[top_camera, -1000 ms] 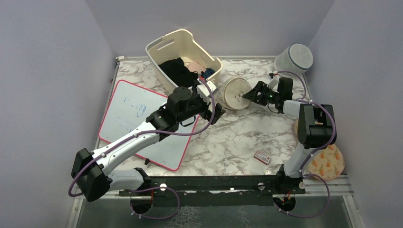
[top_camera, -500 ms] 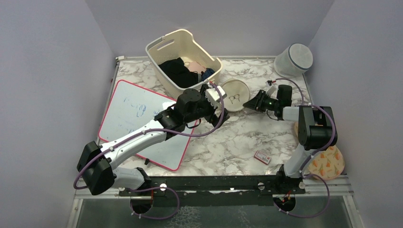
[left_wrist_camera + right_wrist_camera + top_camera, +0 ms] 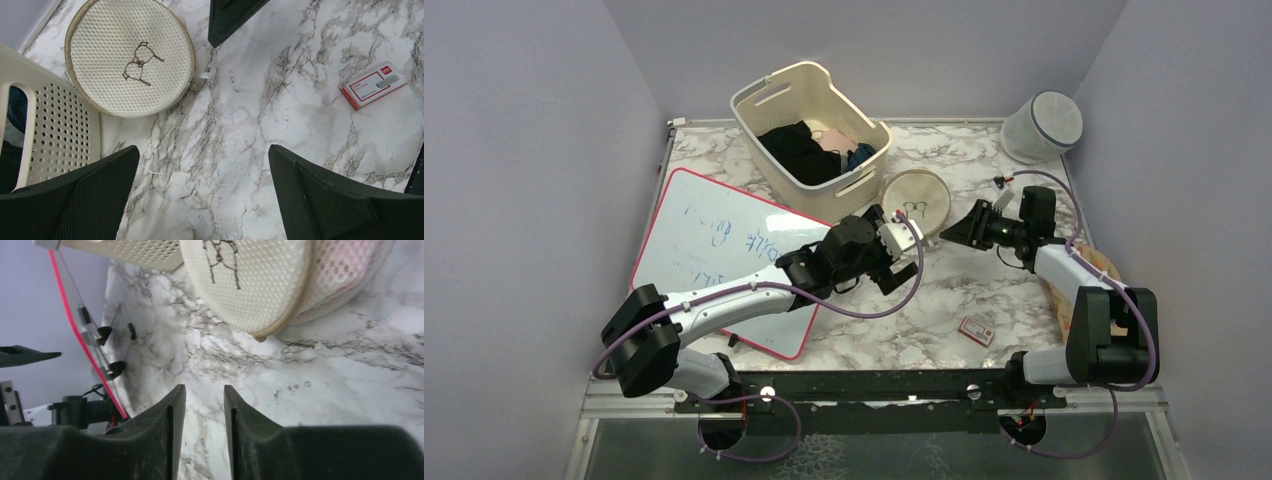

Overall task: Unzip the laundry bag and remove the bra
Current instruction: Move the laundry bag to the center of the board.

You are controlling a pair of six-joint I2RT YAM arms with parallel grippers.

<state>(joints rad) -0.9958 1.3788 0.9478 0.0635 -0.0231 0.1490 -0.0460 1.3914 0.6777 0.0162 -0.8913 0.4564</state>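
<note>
I need to move my right gripper down toward the bag and outward, onto the bag's rim with its zip seam [image 3: 929,232] [image 3: 272,329], which is just beyond my open fingers.
The laundry bag [image 3: 916,200] lies flat on the marble table, bra outline up, just right of the basket. It also shows in the left wrist view [image 3: 131,55] and the right wrist view [image 3: 260,280], where pink fabric [image 3: 345,270] shows through its mesh side. The zip looks shut, with a small pull [image 3: 200,82] at the rim. My left gripper [image 3: 892,262] hovers near and left of the bag, its jaws wide open and empty [image 3: 202,155]. My right gripper [image 3: 948,231] is just right of the bag, its jaws narrowly apart and empty [image 3: 204,395].
A cream slotted basket [image 3: 764,95] with dark clothes stands behind the bag. A whiteboard [image 3: 714,250] lies at the left. A white-grey cylinder [image 3: 1042,125] stands at the back right. A small red-and-white box [image 3: 977,330] and a carrot-print disc [image 3: 1114,342] lie at the near right.
The bag was tipped up against the right gripper and now lies flat. The right gripper has drawn back from it. The left arm has swung right, towards the near side of the bag.
</note>
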